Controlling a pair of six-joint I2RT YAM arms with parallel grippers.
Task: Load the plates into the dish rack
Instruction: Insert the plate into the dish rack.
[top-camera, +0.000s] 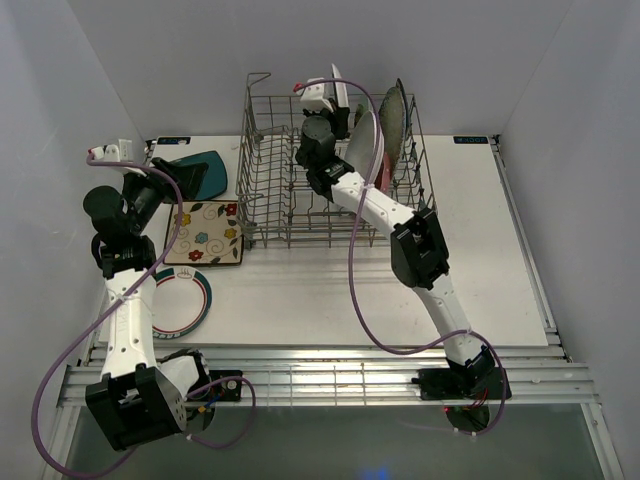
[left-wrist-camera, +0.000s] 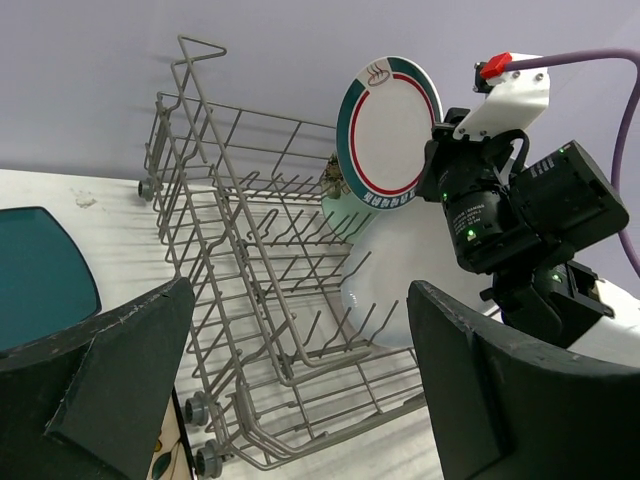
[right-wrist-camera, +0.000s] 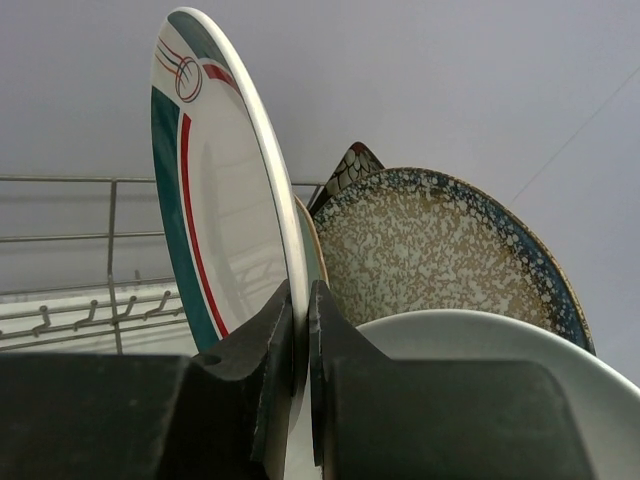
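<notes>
My right gripper should go down next into the slot beside the pale green plate and let go of the rim of its plate, because its plate is still hanging above the rack's wires.
The grey wire dish rack (top-camera: 290, 190) stands at the back of the table. My right gripper (right-wrist-camera: 302, 330) is shut on the rim of a white round plate with a green and red border (right-wrist-camera: 215, 200), holding it upright above the rack's far end (left-wrist-camera: 388, 135). Behind it in the rack stand a speckled plate (right-wrist-camera: 440, 250) and a big white plate (right-wrist-camera: 480, 335). My left gripper (top-camera: 185, 178) is open and holds nothing; it hovers left of the rack, by a teal square plate (top-camera: 212, 172). A floral square plate (top-camera: 205, 235) and a second white rimmed plate (top-camera: 185, 300) lie on the table.
The rack's tall wire sides and upright tines (left-wrist-camera: 250, 250) fill the space between the two arms. White walls close in the table on the left, back and right. The right arm's purple cable (top-camera: 355, 250) loops over the table beside the rack.
</notes>
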